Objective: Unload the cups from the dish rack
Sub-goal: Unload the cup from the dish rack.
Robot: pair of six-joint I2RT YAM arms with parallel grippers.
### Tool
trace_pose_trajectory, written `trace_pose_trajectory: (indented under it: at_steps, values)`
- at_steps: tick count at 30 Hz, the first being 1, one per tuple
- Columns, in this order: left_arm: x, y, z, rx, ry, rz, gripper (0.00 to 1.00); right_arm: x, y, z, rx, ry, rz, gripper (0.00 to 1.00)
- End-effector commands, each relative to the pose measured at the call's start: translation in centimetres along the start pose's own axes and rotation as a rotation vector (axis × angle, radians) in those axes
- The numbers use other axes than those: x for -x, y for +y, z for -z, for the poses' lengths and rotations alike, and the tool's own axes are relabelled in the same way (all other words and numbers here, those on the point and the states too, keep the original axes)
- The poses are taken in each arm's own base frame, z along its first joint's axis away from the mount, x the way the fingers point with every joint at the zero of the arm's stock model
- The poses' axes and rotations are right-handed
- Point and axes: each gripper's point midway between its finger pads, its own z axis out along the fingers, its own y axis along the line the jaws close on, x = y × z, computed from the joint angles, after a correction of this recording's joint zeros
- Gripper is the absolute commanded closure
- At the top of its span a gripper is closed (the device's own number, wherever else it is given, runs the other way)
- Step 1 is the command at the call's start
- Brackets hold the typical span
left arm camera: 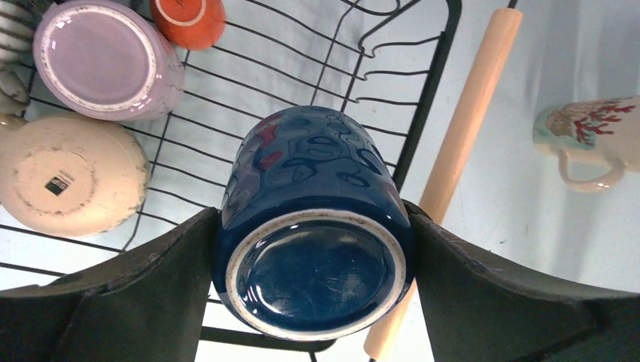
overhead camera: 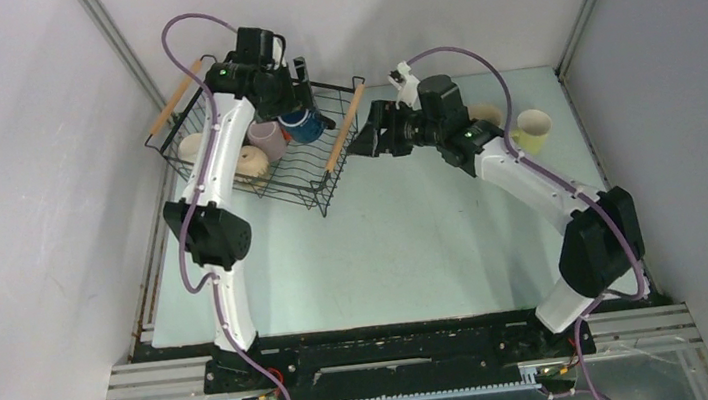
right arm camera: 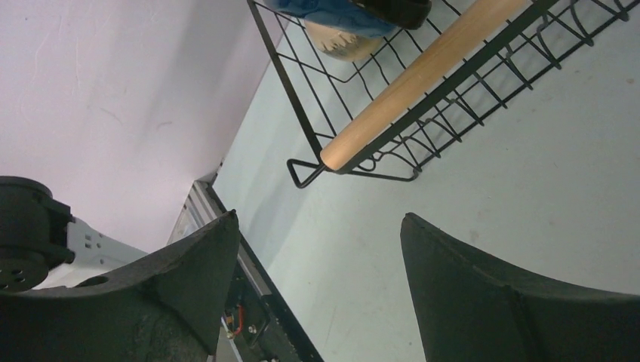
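The navy cup (left arm camera: 309,162) is to the left of my right gripper in the top view, so next my right gripper needs to tilt up, move toward it and close there.
The dish rack (overhead camera: 314,196), black wire with wooden handles (left arm camera: 468,121), stands at the back left. My left gripper (left arm camera: 313,210) reaches into its right end and is shut on a navy cup (left arm camera: 309,162), one finger pressed on each side, the cup's base facing the camera. A mauve cup (left arm camera: 106,60), a cream cup (left arm camera: 68,173) and an orange cup (left arm camera: 189,19) lie upside down in the rack. My right gripper (right arm camera: 318,217) hangs open and empty over the table, just right of the rack's handle (right arm camera: 423,75).
A yellow cup (overhead camera: 533,129) stands on the table at the back right, behind the right arm. A pale cup with a red coral pattern (left arm camera: 589,139) sits on the table right of the rack. Side walls close in on both sides.
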Motion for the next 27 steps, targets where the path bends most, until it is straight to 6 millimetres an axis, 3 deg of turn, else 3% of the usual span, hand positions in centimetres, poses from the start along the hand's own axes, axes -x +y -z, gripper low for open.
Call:
trace_pose_trajectory:
  at_steps: [1, 27]
  values:
    - [3.2, -2.6, 6.8, -0.131, -0.150, 0.033, 0.89, 2.6, 2.7, -0.9, 0.147, -0.096, 0.032, 0.14]
    - [0.8, -5.7, 9.9, -0.318, -0.089, 0.120, 0.89, 2.9, 2.3, -6.7, 0.312, -0.273, -0.086, 0.14]
